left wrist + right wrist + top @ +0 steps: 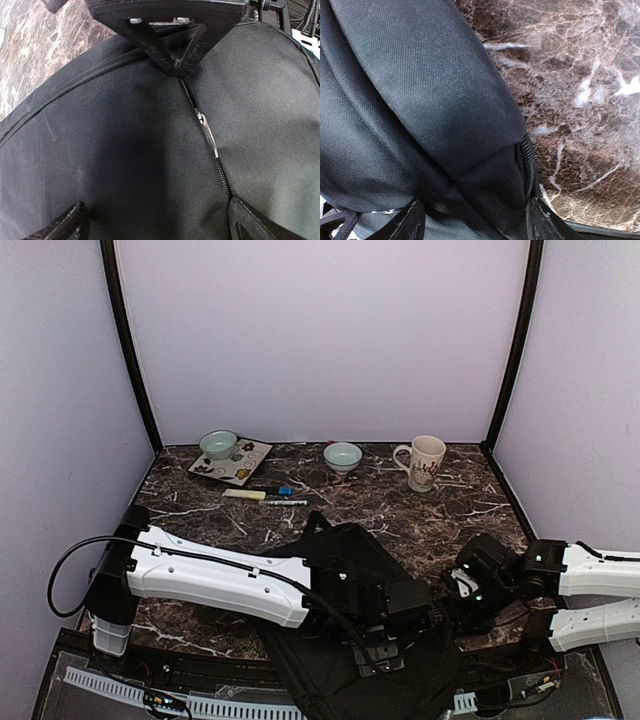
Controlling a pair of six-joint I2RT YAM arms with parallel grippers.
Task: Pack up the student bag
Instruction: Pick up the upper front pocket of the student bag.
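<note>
My left gripper will settle onto the bag's top panel (164, 218) and close its wide fingers beside the zipper.
The black student bag (350, 610) lies at the table's near edge. My left gripper (392, 628) hovers over its top panel, open. In the left wrist view the fingertips (250, 220) stand wide apart over the black fabric (125, 150). A zipper with a silver pull (207, 132) runs toward the right fingertip. My right gripper (462, 590) is at the bag's right side. In the right wrist view its fingers (545, 225) are spread open, with the bag's side seam and zipper (527, 165) between them. A yellow-white marker (245, 495), a blue-capped pen (277, 489) and another pen (284, 503) lie behind the bag.
A patterned plate (240, 465) bearing a pale green bowl (218, 444) sits at the back left. A second bowl (343, 456) is at the back centre and a white mug (425, 462) at the back right. Marble tabletop (590, 75) shows right of the bag.
</note>
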